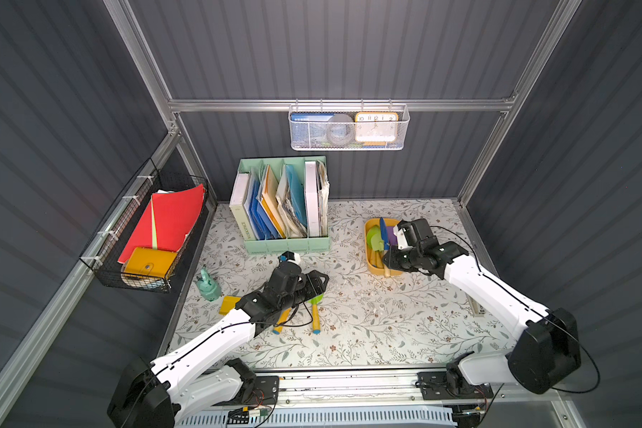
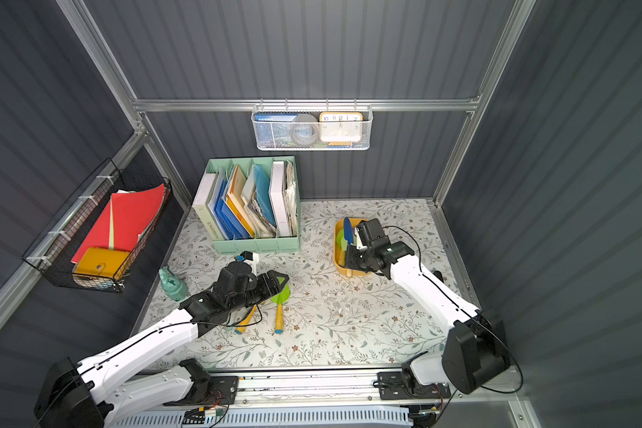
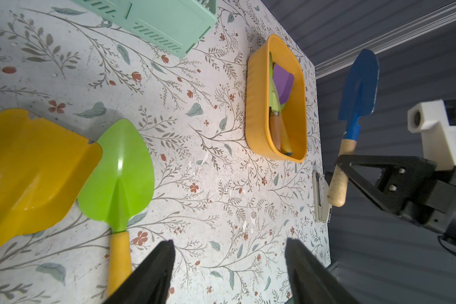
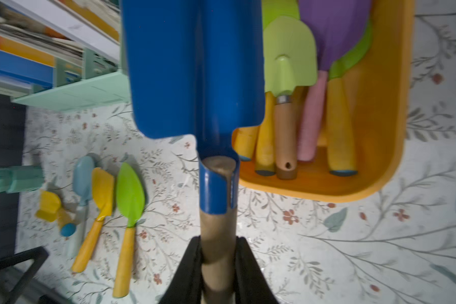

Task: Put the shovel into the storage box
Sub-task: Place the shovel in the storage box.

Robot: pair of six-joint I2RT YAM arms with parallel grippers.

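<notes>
My right gripper should move outward and down into the storage box, onto the purple shovel (image 1: 391, 234) (image 4: 326, 55), and let go of the blue shovel's wooden handle, because it is still hanging above the storage box's near rim.
My right gripper (image 4: 218, 244) is shut on the wooden handle of a blue shovel (image 4: 195, 65), blade pointing away from the fingers. In both top views the blue shovel (image 1: 383, 229) hangs over the mustard-yellow storage box (image 1: 372, 266) at the table's back right. The storage box (image 4: 390, 131) holds several shovels, among them a light green one and a purple one. My left gripper (image 3: 229, 244) is open, with nothing between its fingers, well above the table beside a green shovel (image 3: 121, 171) and a yellow shovel (image 3: 24, 171).
A mint-green file holder (image 1: 282, 207) full of folders stands at the back. A white mesh basket (image 1: 349, 128) hangs on the back wall. A black wire basket (image 1: 145, 229) hangs on the left wall. A teal toy (image 1: 208, 285) lies at the table's left edge, a stapler (image 3: 320, 197) at its right edge.
</notes>
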